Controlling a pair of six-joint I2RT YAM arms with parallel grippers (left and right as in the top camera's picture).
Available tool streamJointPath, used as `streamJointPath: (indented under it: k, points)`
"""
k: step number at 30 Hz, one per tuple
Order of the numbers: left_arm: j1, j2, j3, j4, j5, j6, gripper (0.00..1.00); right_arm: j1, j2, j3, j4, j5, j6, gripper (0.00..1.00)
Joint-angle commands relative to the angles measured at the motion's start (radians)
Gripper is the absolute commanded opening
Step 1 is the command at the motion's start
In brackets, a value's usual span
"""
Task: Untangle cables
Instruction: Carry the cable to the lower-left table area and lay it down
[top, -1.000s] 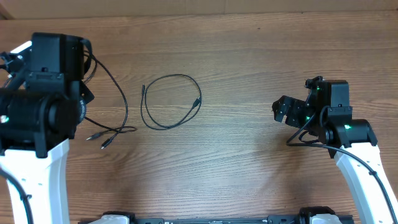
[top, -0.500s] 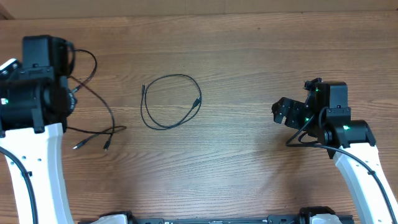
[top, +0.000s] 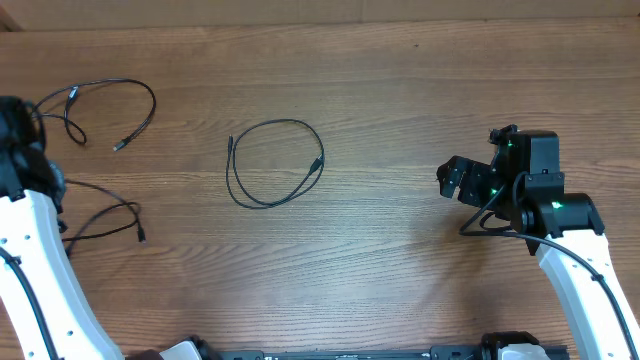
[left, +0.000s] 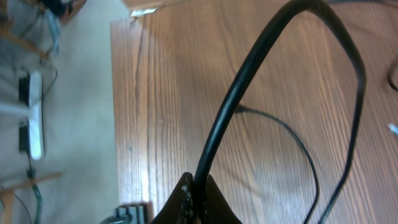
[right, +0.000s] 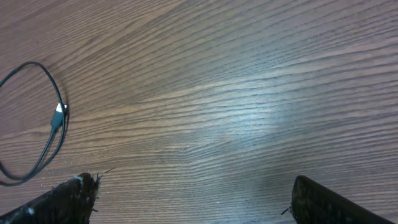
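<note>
The robot's left gripper will move back and down next, away from the curled second cable close by, toward the wood nearer the robot's base.
Three thin black cables lie apart on the wooden table. One is a closed loop in the middle, also seen at the left of the right wrist view. A second curls at the far left. A third lies at the near left. My left gripper is shut on a black cable that arches up from its jaws; overhead, only that arm shows at the left edge. My right gripper is open and empty, right of the loop, with its fingers spread in its wrist view.
The table's left edge is right beside my left gripper, with floor and a white power strip beyond it. A thin cable lies on the wood under the held one.
My left arm has swung left to the table's edge, dragging one cable. The two left cables have come apart, one at the far left and one nearer. The middle loop and right arm have not moved.
</note>
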Motion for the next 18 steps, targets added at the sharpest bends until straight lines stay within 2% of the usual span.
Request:
streamJointPath:
  k: [1, 12, 18]
  points:
    - [0.07, -0.008, -0.077, 0.069, 0.031, -0.086, 0.04, -0.002, 0.002, -0.007, 0.006, -0.005, -0.003, 0.98]
    - [0.302, -0.001, -0.287, 0.358, 0.264, -0.108, 0.04, -0.002, 0.002, -0.007, 0.006, -0.005, -0.003, 1.0]
    - [0.389, -0.001, -0.404, 0.468, 0.274, -0.108, 0.04, -0.002, 0.002, -0.007, 0.014, -0.005, -0.002, 1.0]
